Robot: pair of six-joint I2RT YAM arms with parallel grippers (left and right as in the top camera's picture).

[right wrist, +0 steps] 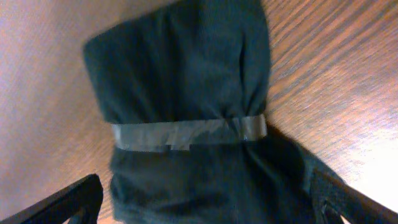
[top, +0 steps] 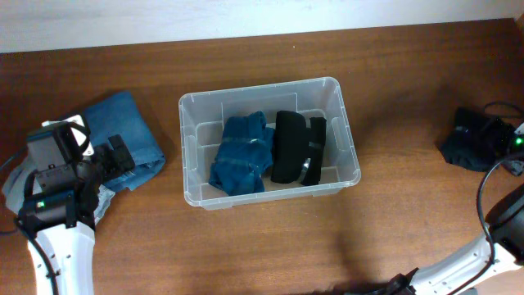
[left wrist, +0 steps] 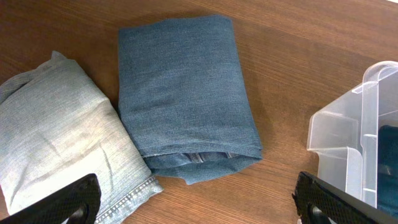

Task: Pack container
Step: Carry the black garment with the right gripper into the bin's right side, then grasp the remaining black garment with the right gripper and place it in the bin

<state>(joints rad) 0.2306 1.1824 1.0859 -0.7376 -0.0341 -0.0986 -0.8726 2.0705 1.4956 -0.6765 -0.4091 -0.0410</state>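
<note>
My right gripper needs to go down next and close across the part of the garment beside its grey band [top: 485, 140] [right wrist: 198, 172], because my open fingers are already on both sides of the dark rolled garment.
The clear plastic container [top: 257, 87] stands mid-table and holds a folded blue denim piece [top: 241, 157] beside a black garment [top: 293, 147]. Its corner shows in the left wrist view [left wrist: 348, 134]. My left gripper [top: 117, 159] [left wrist: 199, 205] is open and empty, above bare wood between the container and two folded jeans: a blue pair [top: 123, 123] [left wrist: 180, 93] and a light grey pair [left wrist: 56, 137]. My right gripper [top: 490, 133] [right wrist: 205, 208] is open at the far right, its fingers on either side of a dark rolled garment [top: 460, 149] [right wrist: 186, 74] bound with a grey band.
The table's back edge meets a white wall [top: 246, 16]. Cables [top: 501, 106] trail beside the right arm near the table's right edge. The light grey jeans lie partly under the left arm [top: 49, 205].
</note>
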